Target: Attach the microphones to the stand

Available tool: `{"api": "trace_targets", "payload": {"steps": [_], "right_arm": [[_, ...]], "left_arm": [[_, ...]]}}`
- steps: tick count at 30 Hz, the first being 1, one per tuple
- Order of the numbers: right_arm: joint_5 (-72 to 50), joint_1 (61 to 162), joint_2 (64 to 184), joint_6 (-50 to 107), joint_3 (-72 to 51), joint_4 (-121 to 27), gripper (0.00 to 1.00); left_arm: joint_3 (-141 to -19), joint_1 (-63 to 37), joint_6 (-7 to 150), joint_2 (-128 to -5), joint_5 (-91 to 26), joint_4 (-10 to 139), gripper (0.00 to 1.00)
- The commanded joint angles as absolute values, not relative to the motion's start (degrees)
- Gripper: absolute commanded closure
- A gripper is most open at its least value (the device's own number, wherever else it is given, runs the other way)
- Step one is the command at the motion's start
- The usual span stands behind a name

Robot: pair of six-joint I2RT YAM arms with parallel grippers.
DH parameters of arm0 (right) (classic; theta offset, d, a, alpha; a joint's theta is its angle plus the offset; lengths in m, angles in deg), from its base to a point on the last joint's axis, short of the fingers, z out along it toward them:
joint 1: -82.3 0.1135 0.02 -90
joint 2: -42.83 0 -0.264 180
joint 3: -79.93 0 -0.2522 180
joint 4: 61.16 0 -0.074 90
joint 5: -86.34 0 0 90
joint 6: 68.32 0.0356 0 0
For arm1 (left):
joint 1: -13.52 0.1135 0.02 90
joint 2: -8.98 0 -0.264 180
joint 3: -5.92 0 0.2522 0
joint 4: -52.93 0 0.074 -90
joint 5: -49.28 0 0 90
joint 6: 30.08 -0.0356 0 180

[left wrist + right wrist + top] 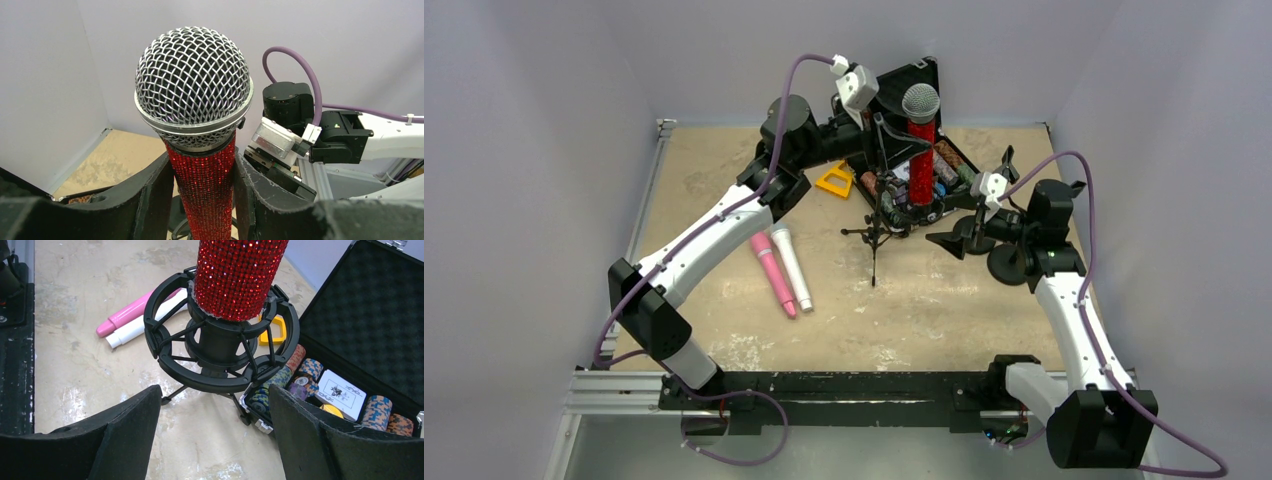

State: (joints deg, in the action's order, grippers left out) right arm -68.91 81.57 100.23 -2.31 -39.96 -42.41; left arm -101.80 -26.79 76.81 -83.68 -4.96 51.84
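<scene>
The red microphone's body is still above the opening of the black shock-mount ring (918,212), so my left gripper will push it down in next, then release.
The glittery red microphone (921,150) with a silver mesh head stands upright, its base seated in the black shock-mount ring of the stand (220,355). My left gripper (205,175) is shut on the red body just below the head (192,80); it also shows in the top view (907,135). My right gripper (215,410) is open and empty, low and just right of the stand, also seen from above (969,212). The pink microphone (771,272) and the white microphone (792,266) lie side by side on the table left of the stand, also in the right wrist view (127,317).
An open black case (350,315) holding poker chips and a card box sits right behind the stand. A yellow plastic piece (835,180) lies left of it. Two black round bases (1014,262) are near the right arm.
</scene>
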Motion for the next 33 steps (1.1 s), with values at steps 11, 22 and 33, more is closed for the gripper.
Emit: {"api": "trace_targets", "payload": {"steps": [11,22,33], "right_arm": [[-67.44,85.95,102.17,-3.61,-37.95,-43.53,0.19],[-68.56,86.07,104.18,3.89,-37.62,-54.81,0.2],[-67.82,86.44,104.75,14.01,-39.69,-65.79,0.18]], "left_arm": [[-105.61,-27.08,63.27,-83.84,-6.88,67.76,1.0],[-120.22,-27.1,60.19,-89.13,-5.9,87.75,1.0],[-131.75,-27.09,61.68,-96.22,-5.04,98.14,1.0]]}}
